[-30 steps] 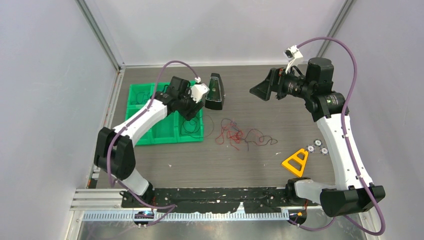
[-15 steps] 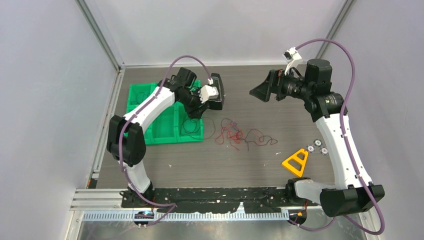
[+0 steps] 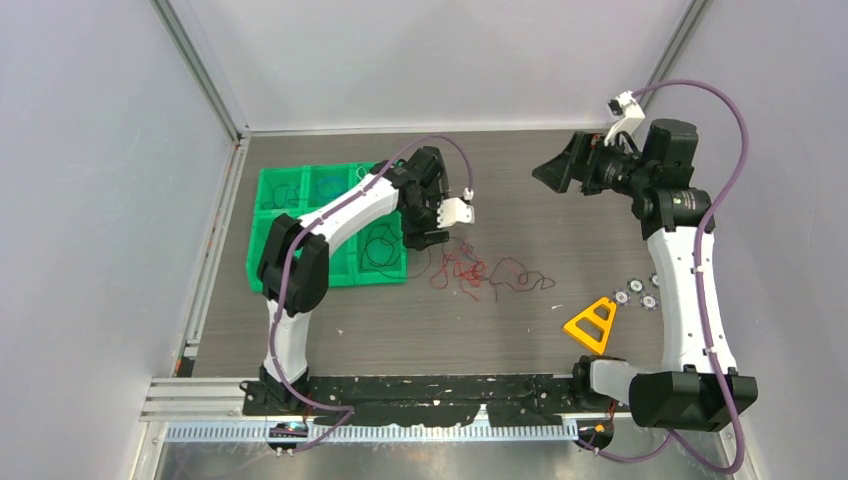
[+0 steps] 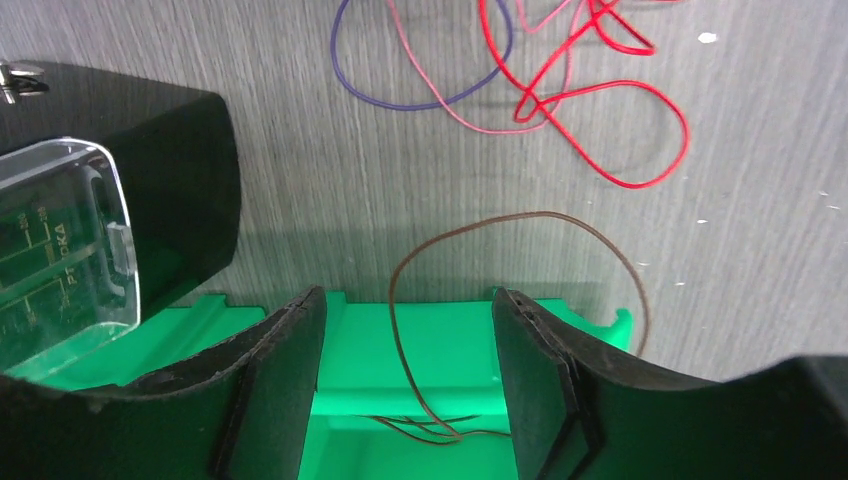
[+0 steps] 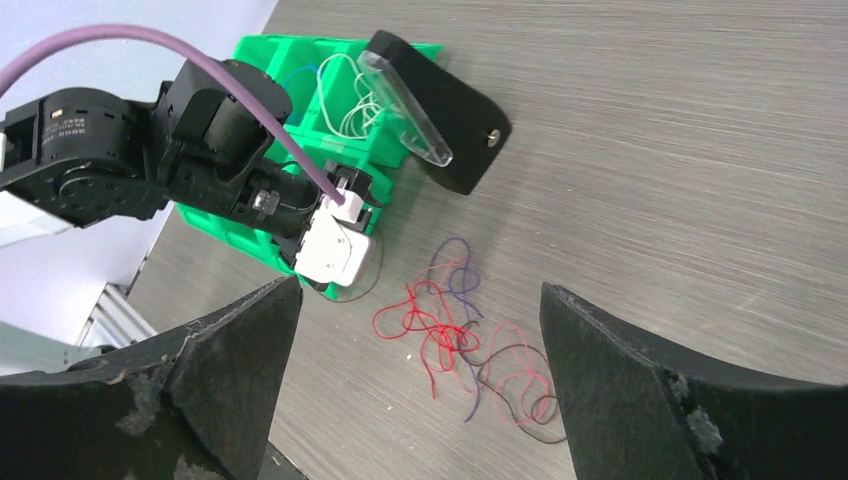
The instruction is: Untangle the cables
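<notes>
My left gripper moves down and slightly toward the tangle next, then closes on the brown cable over the tray's rim.
A tangle of red, pink, purple and brown cables (image 3: 482,272) lies on the table right of the green compartment tray (image 3: 300,190). My left gripper (image 3: 428,238) is open and low over the tray's front right corner, left of the tangle. In the left wrist view it (image 4: 406,322) straddles the tray rim (image 4: 450,335), and a brown cable (image 4: 520,215) loops from that compartment out onto the table between the fingers, touching neither. Red (image 4: 610,95) and purple (image 4: 420,100) loops lie beyond. My right gripper (image 3: 556,170) is open and empty, held high at the back right, with the tangle (image 5: 465,335) far below it (image 5: 420,290).
A black stand with a clear plate (image 5: 440,110) sits by the tray's back right corner and also shows in the left wrist view (image 4: 100,200). White and blue cables (image 5: 350,95) lie in tray compartments. A yellow triangle (image 3: 592,322) and small round silver pieces (image 3: 635,293) lie at the right.
My left gripper has shifted a little right and forward, from over the tray's right side to its right rim near the tangle. My right gripper has shifted a little to the right.
</notes>
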